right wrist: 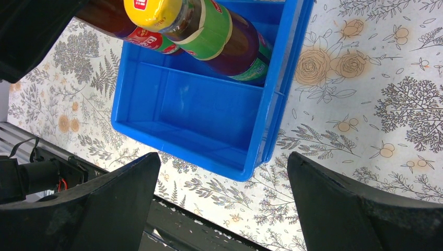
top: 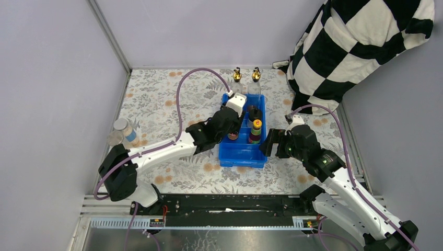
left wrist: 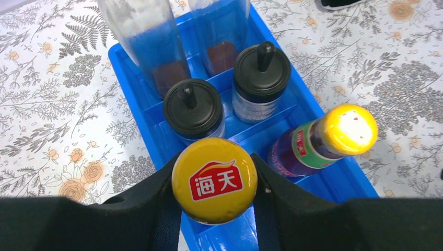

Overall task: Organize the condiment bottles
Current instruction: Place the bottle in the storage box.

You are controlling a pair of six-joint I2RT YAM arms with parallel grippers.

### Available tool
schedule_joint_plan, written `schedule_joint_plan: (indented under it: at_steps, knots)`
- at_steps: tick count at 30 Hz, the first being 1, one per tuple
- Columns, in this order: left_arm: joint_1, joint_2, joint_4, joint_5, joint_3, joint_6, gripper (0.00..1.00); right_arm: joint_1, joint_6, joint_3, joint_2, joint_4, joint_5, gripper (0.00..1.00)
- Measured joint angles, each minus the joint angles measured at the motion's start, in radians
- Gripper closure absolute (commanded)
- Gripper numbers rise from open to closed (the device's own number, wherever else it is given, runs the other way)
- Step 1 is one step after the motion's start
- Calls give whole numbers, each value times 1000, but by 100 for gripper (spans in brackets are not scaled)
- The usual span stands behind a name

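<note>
My left gripper needs to lower the sauce bottle first and then let go of its cap, so that the bottle stands in the free section of the tray beside its twin [top: 233, 137].
The blue tray [top: 240, 156] holds two tall gold-spouted bottles [top: 237, 76] at its far end and two black-capped bottles [left wrist: 193, 107] in the middle row. One orange-capped sauce bottle [left wrist: 334, 133] stands in the right compartment of the third row. My left gripper [left wrist: 214, 175] is shut on the cap of the other sauce bottle [left wrist: 214, 183], over the left compartment beside it. My right gripper [right wrist: 222, 172] is open and empty just off the tray's near right corner [right wrist: 245, 172]. Two silver-lidded jars [top: 121, 130] stand on the cloth at the far left.
The tray's nearest row [right wrist: 198, 115] holds nothing. A checkered cloth [top: 355, 47] hangs at the back right. Grey walls close in the left and back. A black rail [top: 224, 204] runs along the near edge.
</note>
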Motion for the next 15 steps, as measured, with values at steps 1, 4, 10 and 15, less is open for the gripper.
schedule_joint_plan:
  at_steps: [1,4,10,15]
  knots:
    - [5,2,0,0,-4,-1,82,0,0,0,0,0,0,0]
    - [12,9,8,2,-16,-5,82,0,0,0,1,0,0,0]
    - [17,21,29,13,-57,-18,82,0,0,-2,9,8,0,0]
    - [17,27,48,23,-84,-32,82,0,0,-5,14,14,0,0]
